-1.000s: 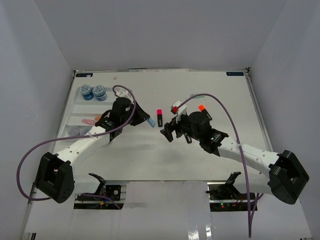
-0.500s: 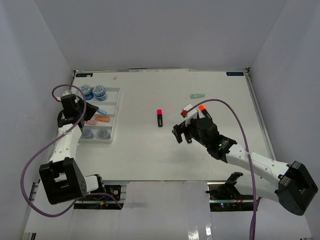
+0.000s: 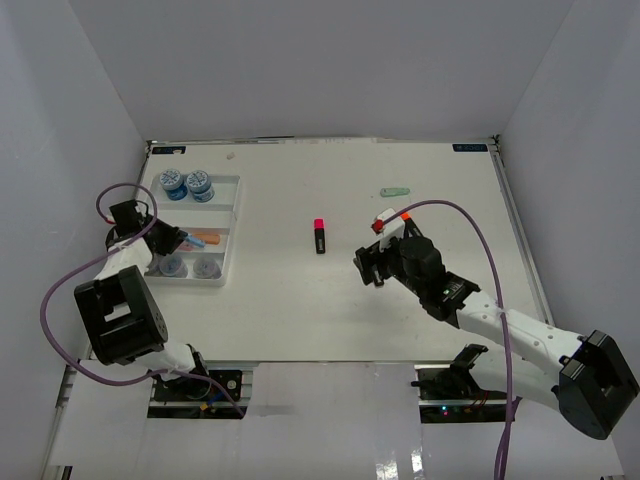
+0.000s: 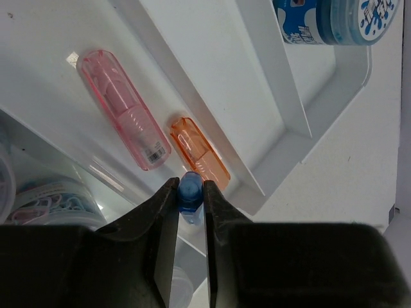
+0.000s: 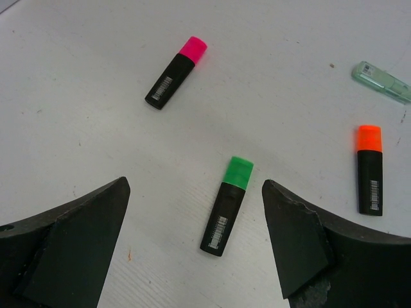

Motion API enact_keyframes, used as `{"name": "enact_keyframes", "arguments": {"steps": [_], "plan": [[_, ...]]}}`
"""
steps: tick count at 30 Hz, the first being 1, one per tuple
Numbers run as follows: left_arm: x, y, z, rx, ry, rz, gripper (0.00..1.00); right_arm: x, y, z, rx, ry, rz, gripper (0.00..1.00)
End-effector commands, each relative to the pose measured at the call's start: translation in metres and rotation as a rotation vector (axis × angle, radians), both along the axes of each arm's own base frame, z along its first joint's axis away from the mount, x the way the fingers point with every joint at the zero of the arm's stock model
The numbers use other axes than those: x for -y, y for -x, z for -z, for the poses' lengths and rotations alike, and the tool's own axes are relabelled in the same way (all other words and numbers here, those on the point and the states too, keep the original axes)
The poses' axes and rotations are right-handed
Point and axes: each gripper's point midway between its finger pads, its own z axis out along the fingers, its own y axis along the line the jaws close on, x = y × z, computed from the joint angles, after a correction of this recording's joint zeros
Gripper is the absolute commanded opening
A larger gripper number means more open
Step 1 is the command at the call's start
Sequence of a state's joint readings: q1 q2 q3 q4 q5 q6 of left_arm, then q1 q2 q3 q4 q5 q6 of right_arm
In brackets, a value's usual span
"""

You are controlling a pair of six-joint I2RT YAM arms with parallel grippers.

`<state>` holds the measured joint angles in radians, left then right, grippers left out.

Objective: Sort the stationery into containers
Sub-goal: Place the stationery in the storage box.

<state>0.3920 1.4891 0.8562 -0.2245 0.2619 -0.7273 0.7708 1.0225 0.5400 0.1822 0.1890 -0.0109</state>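
The pastel green marker [image 3: 396,191] lies loose while similar ones sit in the tray [image 3: 233,228]. My right gripper moves outward, turns and comes down around that marker next.
My left gripper [image 3: 172,240] is shut on a small blue marker [image 4: 190,192] and holds it over the white divided tray [image 3: 233,228]. In the left wrist view a pink marker [image 4: 122,109] and an orange marker [image 4: 200,151] lie in the tray compartment below. My right gripper [image 3: 371,266] is open above the table. A green-capped highlighter [image 5: 227,205] lies between its fingers [image 5: 83,224], apart from both. A pink-capped highlighter [image 3: 319,235] and an orange-capped one [image 5: 369,169] lie loose on the table. A pastel green marker [image 3: 396,191] lies further back.
Two blue jars [image 3: 187,184] sit in the tray's far compartment and two grey jars [image 3: 190,267] in its near one. The tray stands at the table's left edge, close to the left wall. A purple cable loops over each arm.
My left arm has swung from the table's middle to the tray with the blue marker in its grip. My right gripper has shifted right and toward me, over the green-capped highlighter.
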Motion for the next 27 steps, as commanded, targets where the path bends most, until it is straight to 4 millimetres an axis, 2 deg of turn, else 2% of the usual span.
{"name": "enact_keyframes", "arguments": {"steps": [1, 5, 6, 7, 10, 11, 12, 14, 15, 16, 17, 18, 19, 20, 23, 24, 25, 26, 27], "plan": [[-0.006, -0.008, -0.015, 0.052, -0.004, -0.004, 0.32, 0.008, -0.008, -0.006, 0.030, -0.017, 0.045, 0.90], [-0.009, -0.006, -0.015, 0.046, -0.017, -0.017, 0.46, 0.016, -0.016, -0.003, 0.004, -0.022, 0.098, 0.90], [-0.010, -0.006, -0.015, 0.045, -0.020, -0.018, 0.48, 0.017, -0.019, -0.005, -0.001, -0.024, 0.108, 0.90], [-0.011, -0.005, -0.016, 0.045, -0.023, -0.018, 0.55, 0.021, -0.023, -0.005, -0.006, -0.026, 0.125, 0.90], [-0.014, -0.007, -0.022, 0.051, -0.037, -0.020, 0.64, 0.026, -0.035, -0.009, -0.013, -0.030, 0.165, 0.90], [-0.014, -0.008, -0.028, 0.067, -0.046, -0.011, 0.71, 0.029, -0.040, -0.007, -0.020, -0.024, 0.186, 0.90], [-0.013, -0.008, -0.032, 0.076, -0.051, -0.007, 0.74, 0.030, -0.046, -0.013, -0.017, -0.040, 0.207, 0.90], [-0.013, -0.008, -0.045, 0.111, -0.073, 0.007, 0.84, 0.039, -0.059, -0.009, -0.047, -0.035, 0.259, 0.90], [-0.011, -0.008, -0.050, 0.126, -0.078, 0.024, 0.87, 0.045, -0.071, -0.020, -0.043, -0.057, 0.299, 0.90], [-0.009, -0.008, -0.056, 0.143, -0.086, 0.038, 0.91, 0.047, -0.078, -0.011, -0.067, -0.033, 0.320, 0.90], [-0.006, -0.008, -0.062, 0.162, -0.096, 0.068, 0.96, 0.052, -0.085, -0.012, -0.064, -0.023, 0.345, 0.90], [0.002, -0.008, -0.073, 0.193, -0.105, 0.106, 0.98, 0.059, -0.100, -0.024, -0.039, -0.019, 0.365, 0.90], [0.006, -0.008, -0.078, 0.209, -0.124, 0.135, 0.98, 0.061, -0.109, -0.015, -0.056, 0.014, 0.361, 0.90], [0.018, -0.007, -0.086, 0.232, -0.153, 0.191, 0.98, 0.066, -0.119, -0.015, -0.062, 0.015, 0.345, 0.90], [0.046, -0.005, -0.092, 0.249, -0.195, 0.290, 0.98, 0.074, -0.148, -0.011, -0.125, -0.007, 0.362, 0.91], [0.051, -0.004, -0.095, 0.254, -0.216, 0.308, 0.98, 0.084, -0.159, 0.002, -0.171, -0.009, 0.404, 0.92], [0.057, -0.003, -0.097, 0.260, -0.224, 0.324, 0.98, 0.086, -0.166, 0.004, -0.196, -0.030, 0.438, 0.93], [0.067, -0.004, -0.098, 0.267, -0.225, 0.354, 0.98, 0.092, -0.182, -0.010, -0.167, -0.040, 0.500, 0.94], [0.070, -0.004, -0.099, 0.272, -0.220, 0.363, 0.98, 0.099, -0.188, -0.004, -0.189, -0.028, 0.554, 0.96]]}}
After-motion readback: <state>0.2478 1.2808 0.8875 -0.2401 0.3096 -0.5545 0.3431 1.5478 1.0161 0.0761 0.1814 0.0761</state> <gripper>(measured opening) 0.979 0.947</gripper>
